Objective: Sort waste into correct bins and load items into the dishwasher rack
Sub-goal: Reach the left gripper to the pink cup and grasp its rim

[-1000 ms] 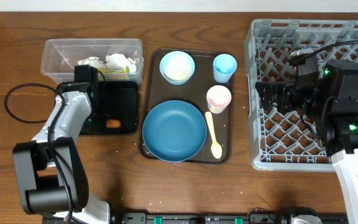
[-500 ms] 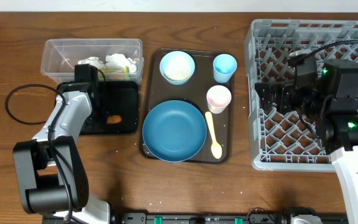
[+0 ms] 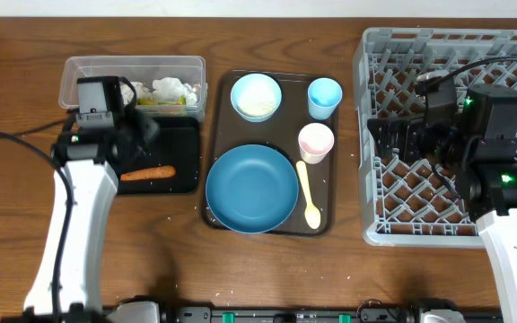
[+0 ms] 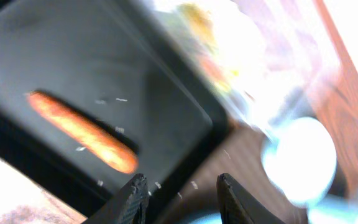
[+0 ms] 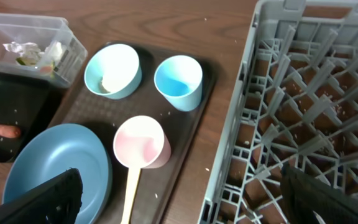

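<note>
My left gripper is at the black bin and should next come down to the pink cup's bowl-side rim, because the cup's opening faces up.
The orange carrot stick lies loose in the black bin; it also shows in the left wrist view, with a few rice grains beside it. My left gripper is open and empty, above the bin. The clear bin holds white tissue and the printed wrapper. The blue plate, bowl, blue cup, pink cup and spoon sit on the brown tray. My right gripper is wide open and empty over the left side of the rack.
In the right wrist view the rack fills the right half, with the bowl, blue cup, pink cup, plate and spoon to its left. The rack holds no items. A black cable trails left of the left arm.
My left arm has pulled back and up off the black bin. The carrot stick, before mostly hidden under the gripper, now lies free and fully in view. The right arm has not moved.
</note>
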